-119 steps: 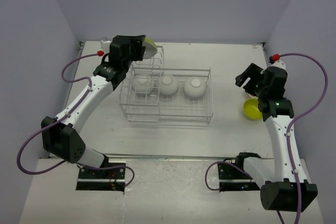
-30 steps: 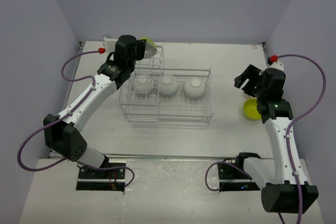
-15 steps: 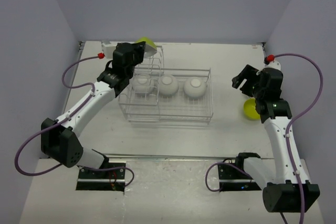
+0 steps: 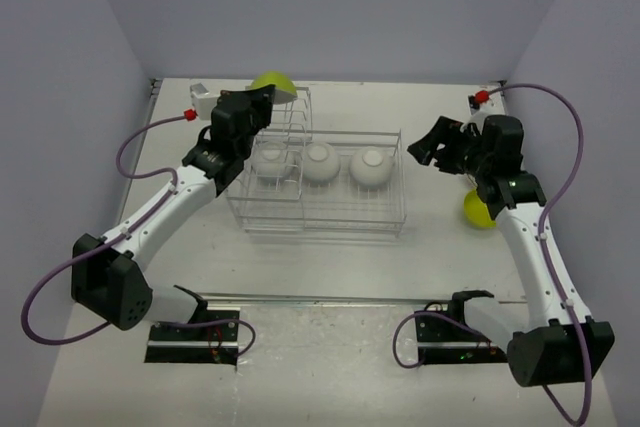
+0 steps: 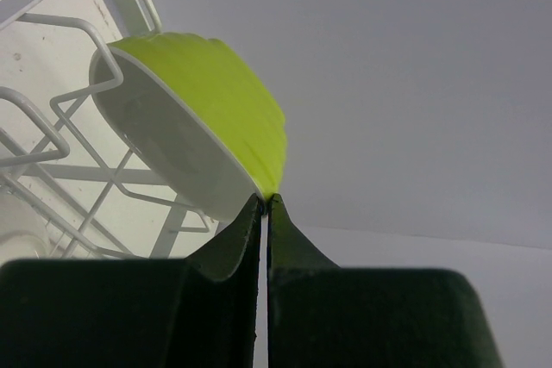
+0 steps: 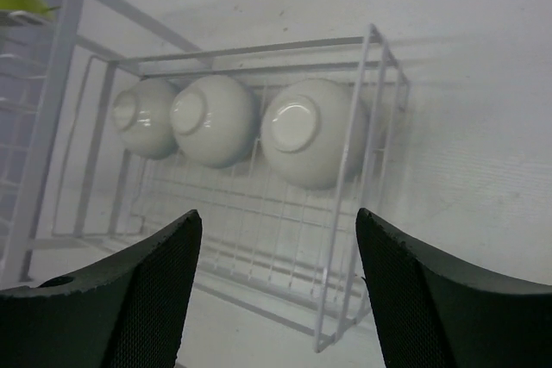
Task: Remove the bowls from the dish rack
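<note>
My right gripper will move next over the far edge of the low basket to the taller end's thin rack wire (image 4: 305, 142) (image 6: 45, 118), which is to its left in the top view.
My left gripper (image 4: 262, 97) (image 5: 265, 197) is shut on the rim of a lime-yellow bowl (image 4: 272, 83) (image 5: 207, 101). It holds the bowl tilted just above the taller slotted end of the dish rack (image 4: 320, 219) (image 5: 52, 109). Three white bowls (image 4: 270, 158) (image 4: 320, 161) (image 4: 369, 167) lie on their sides in the low basket, and in the right wrist view they show their bases (image 6: 142, 116) (image 6: 214, 118) (image 6: 310, 131). My right gripper (image 4: 425, 147) (image 6: 278, 217) hangs open and empty just off the rack's right end (image 6: 259, 49). A second lime-yellow bowl (image 4: 478, 211) rests on the table under the right arm.
The white table (image 4: 330, 257) is walled by grey-violet panels on three sides. Purple cables (image 4: 150, 132) loop beside each arm. The arm bases (image 4: 195, 332) sit at the near edge.
The left gripper has closed on the rim of the lime-yellow bowl in the rack's slots. The right gripper has swung left from above the table's lime-yellow bowl to the rack's right end.
</note>
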You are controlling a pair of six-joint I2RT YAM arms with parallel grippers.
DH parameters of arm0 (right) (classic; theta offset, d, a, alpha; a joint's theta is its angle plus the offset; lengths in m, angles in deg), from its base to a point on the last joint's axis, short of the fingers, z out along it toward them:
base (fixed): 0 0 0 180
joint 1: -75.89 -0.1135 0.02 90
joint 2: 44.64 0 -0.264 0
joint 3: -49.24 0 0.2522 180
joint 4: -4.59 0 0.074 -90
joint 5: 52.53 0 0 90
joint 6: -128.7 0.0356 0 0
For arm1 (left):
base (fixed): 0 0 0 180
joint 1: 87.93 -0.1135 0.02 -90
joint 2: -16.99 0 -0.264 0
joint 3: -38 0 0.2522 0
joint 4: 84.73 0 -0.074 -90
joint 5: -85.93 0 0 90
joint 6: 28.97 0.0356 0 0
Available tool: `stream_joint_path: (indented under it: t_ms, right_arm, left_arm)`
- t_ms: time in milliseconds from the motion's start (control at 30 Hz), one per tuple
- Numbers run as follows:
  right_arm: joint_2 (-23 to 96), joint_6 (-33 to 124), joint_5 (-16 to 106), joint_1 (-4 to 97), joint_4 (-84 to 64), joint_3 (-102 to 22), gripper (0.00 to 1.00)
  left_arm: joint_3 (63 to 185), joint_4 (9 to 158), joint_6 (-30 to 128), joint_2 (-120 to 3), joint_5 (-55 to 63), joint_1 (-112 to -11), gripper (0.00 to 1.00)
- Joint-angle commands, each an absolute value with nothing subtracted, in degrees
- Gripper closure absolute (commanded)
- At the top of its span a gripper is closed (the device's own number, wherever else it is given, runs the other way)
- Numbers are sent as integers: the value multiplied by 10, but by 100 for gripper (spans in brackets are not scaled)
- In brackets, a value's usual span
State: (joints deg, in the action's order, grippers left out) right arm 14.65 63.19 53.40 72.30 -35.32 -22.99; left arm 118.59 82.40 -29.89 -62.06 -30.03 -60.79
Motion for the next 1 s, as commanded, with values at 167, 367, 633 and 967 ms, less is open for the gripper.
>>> stream_joint_path:
  t_ms: [167,367,633,967]
  right_arm:
    - [226,673,767,671,-329,-375,25]
    - [313,686,790,585,-366,-454,34]
    - [375,750,825,508,-303,-496,99]
    - [490,802,927,482,-227,-565,100]
  left_arm:
    - [1172,798,-287,-611,-329,-607,100]
    - [1175,798,-291,-617,-326,-607,100]
    - [1179,800,-289,-623,-326,-607,100]
    - [1182,795,-284,-621,-333,-608,100]
